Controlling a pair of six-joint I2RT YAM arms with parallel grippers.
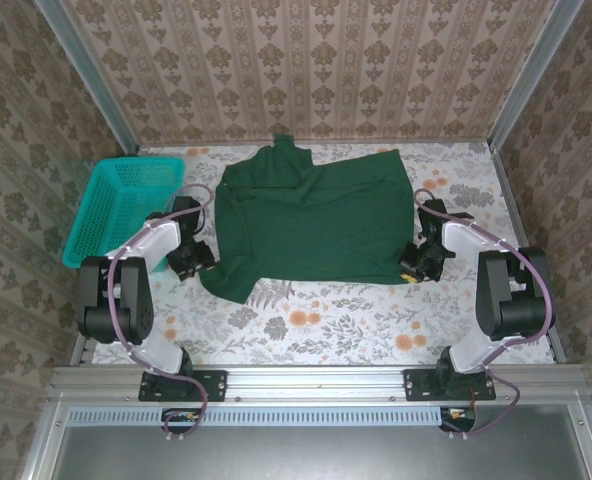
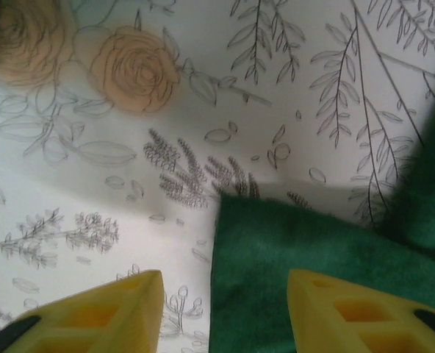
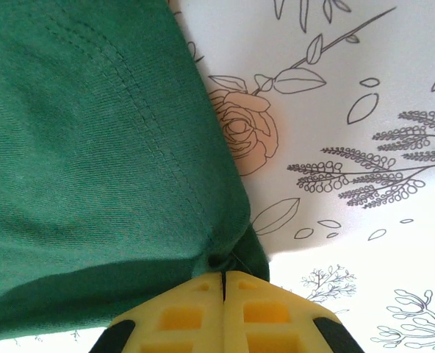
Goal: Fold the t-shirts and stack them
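Observation:
The green cloth's edge is lying flat and loose between my open fingers, so my left gripper should go down farther over the shirt's corner (image 1: 209, 273) (image 2: 232, 220) and close on it.
A dark green t-shirt (image 1: 311, 217) lies spread and partly folded across the middle of the flowered table. My left gripper (image 1: 194, 262) sits at its near left corner; in the left wrist view the yellow fingers (image 2: 122, 312) stand apart, and the green cloth's edge (image 2: 276, 272) lies flat on the table between them, held by neither. My right gripper (image 1: 413, 268) is at the shirt's near right corner. There its yellow fingertips (image 3: 195, 309) are pressed together on a pinch of the hem (image 3: 228, 254), with the t-shirt (image 3: 92, 147) bunched over them.
A teal mesh basket (image 1: 116, 205) stands at the table's left edge, just left of the left arm. Patterned walls close in the back and both sides. Bare flowered tabletop (image 1: 326, 320) runs along the front, between the shirt and the arm bases.

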